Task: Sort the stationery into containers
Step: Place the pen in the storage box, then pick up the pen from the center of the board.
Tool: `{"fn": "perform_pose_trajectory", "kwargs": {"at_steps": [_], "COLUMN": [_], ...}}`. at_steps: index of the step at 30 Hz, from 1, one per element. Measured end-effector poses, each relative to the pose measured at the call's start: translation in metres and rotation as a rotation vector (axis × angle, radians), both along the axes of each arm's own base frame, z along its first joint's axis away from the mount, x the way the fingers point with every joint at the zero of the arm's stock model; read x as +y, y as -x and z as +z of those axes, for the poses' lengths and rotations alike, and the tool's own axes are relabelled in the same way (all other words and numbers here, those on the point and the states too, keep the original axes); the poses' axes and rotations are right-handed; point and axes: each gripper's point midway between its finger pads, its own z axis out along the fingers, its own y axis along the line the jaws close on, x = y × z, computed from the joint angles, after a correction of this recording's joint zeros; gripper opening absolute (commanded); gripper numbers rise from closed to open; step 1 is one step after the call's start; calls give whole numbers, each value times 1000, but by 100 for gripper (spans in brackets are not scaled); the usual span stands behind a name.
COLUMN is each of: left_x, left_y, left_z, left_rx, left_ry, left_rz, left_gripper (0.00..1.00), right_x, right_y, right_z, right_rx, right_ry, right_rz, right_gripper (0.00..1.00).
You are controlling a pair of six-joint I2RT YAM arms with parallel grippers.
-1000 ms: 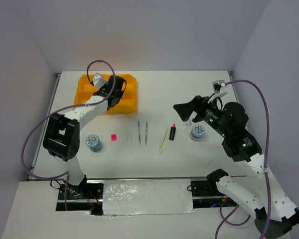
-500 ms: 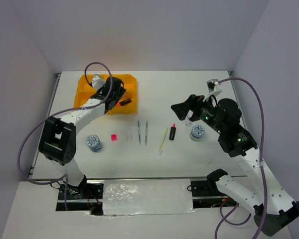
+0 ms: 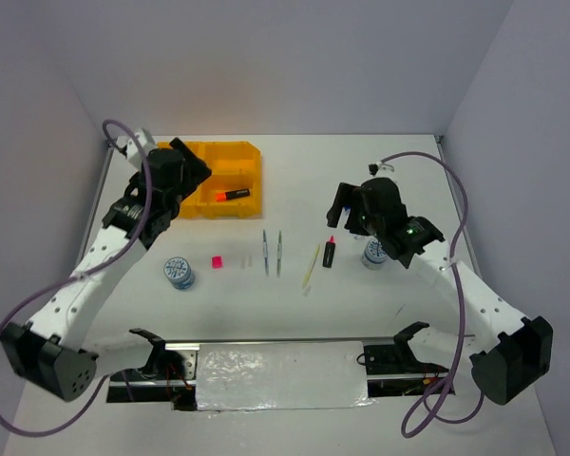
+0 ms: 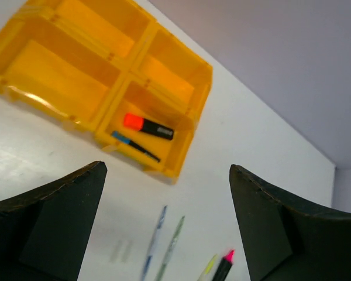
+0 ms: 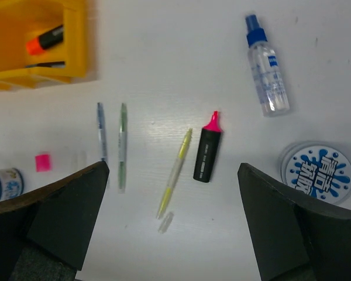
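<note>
My right gripper lowers with open fingers onto the black body of the pink-tipped marker (image 3: 329, 255) next, since the marker still lies on the tabletop outside the orange-yellow tray (image 3: 247, 163).
The orange-yellow tray (image 3: 247, 163) sits at the far left; its near right compartment holds an orange-capped marker (image 4: 147, 126) and a thin dark pen (image 4: 134, 146). My left gripper (image 3: 188, 174) hangs open and empty above the tray's left part. On the table lie two thin pens (image 5: 102, 132) (image 5: 122, 140), a pale yellow stick (image 5: 175, 167), a pink-capped marker (image 5: 207, 149), a blue-capped bottle (image 5: 268, 79), a round tub with a printed lid (image 5: 317, 171) and a pink square (image 5: 42, 162). My right gripper (image 5: 172, 168) is open above the stick and the pink marker.
A second tub (image 3: 179, 272) stands at the near left, with the pink square (image 3: 217, 260) to its right. A small clear cap (image 5: 167, 221) lies below the stick. The walls close in behind and on both sides.
The left gripper opened, left the orange-capped marker in the tray and drew back to the left. The right gripper swung down to face the table over the stick and pink marker.
</note>
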Motion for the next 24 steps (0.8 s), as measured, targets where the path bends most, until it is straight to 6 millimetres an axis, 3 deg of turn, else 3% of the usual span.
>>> {"fn": "perform_pose_trajectory", "kwargs": {"at_steps": [1,5,9,17,24], "left_x": [6,22,24,23,31], "left_y": [12,56,83,115,128], "left_z": [-2,-22,-44,-58,-79], "left_rx": [8,53,130,176,224], "left_ry": [-16,-104,-197,-317,-384], "left_rz": [-2,-62,-168,-345,-378], "left_gripper": [99,99,99,99,99], "right_x": [-1,-5,-8,3,17], "right_y": [1,2,3,3,1], "right_z": [-9,-46,-95,-165,-182], "right_rx": [20,85,190,364,408], "right_ry": [18,79,137,212,230], "right_rz": [-20,-84,-112,-91,-59], "right_gripper": [98,68,58,55,54]}}
